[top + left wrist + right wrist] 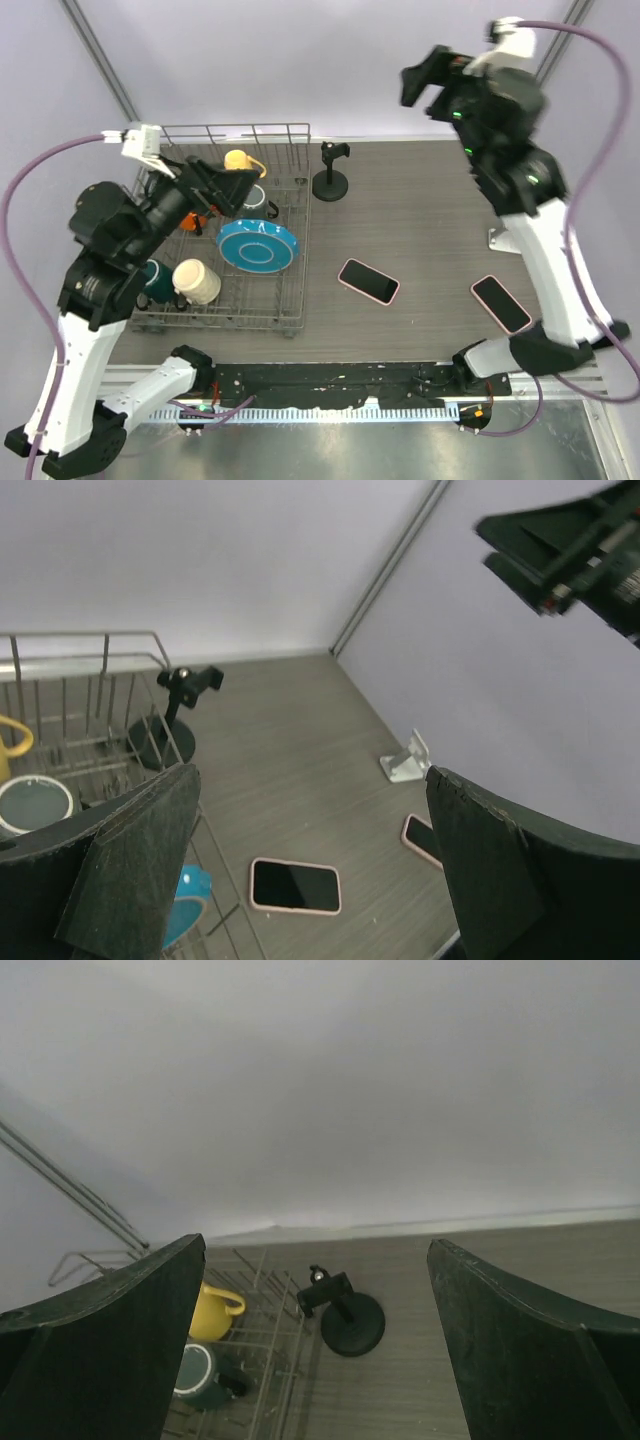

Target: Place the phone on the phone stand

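I should next turn my right gripper and lower its fingers around the stand's clamp-like holder (336, 151) (325, 1294), which is below the gripper and to its left in the top view.
A phone in a pink case (368, 281) lies screen up on the dark table, also in the left wrist view (295, 885). A second pink-cased phone (501, 303) lies near the right arm and shows partly in the left wrist view (420, 838). The black phone stand (331, 175) stands upright at the back beside the dish rack, empty; it shows in both wrist views (170, 715) (345, 1315). My left gripper (222, 185) (310, 790) is open and empty above the rack. My right gripper (425, 80) (315, 1250) is open and empty, raised high at the back right.
A wire dish rack (232, 130) on the left holds a blue plate (257, 243), a yellow mug (238, 160), a cream mug (196, 281) and a dark green mug (155, 275). A small white bracket (497, 240) sits by the right arm.
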